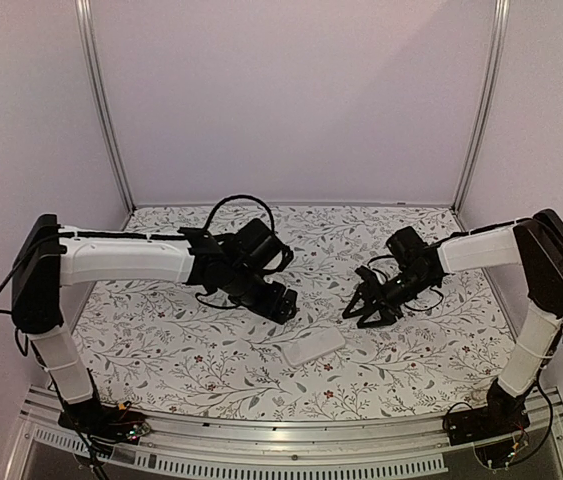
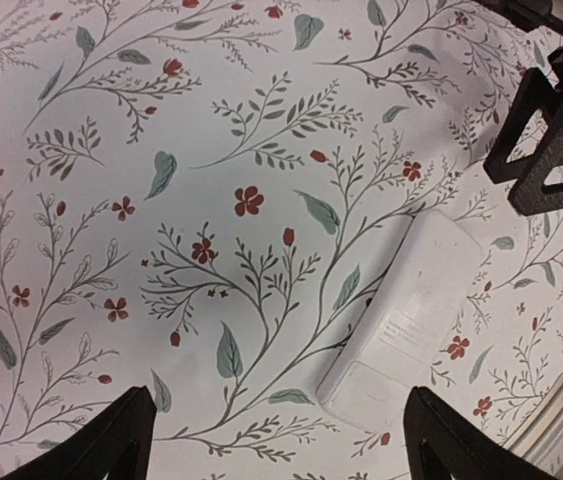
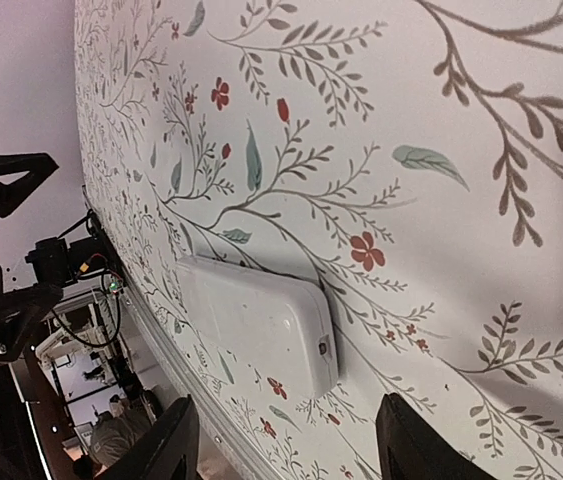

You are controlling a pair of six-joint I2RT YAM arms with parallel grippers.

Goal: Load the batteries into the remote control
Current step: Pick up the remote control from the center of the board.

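Note:
The remote's middle (image 1: 314,346) (image 2: 401,315) is below my left gripper and to its right in the top view. My left gripper should go down that way next and turn to match the slant of the remote.
The remote control (image 1: 313,347) lies face down on the floral table, its plain white back up and its cover on. It also shows in the left wrist view (image 2: 406,315) and the right wrist view (image 3: 256,322). My left gripper (image 1: 279,303) hovers open and empty just up-left of it; its fingertips (image 2: 121,440) frame the remote's cover end. My right gripper (image 1: 366,312) hovers open and empty just up-right of the remote, its fingers (image 3: 411,445) either side of the remote's end. No batteries are in view.
The table's metal front rail (image 1: 291,440) runs along the near edge, close below the remote. White walls enclose the back and sides. The right gripper shows in the left wrist view (image 2: 551,130) at top right.

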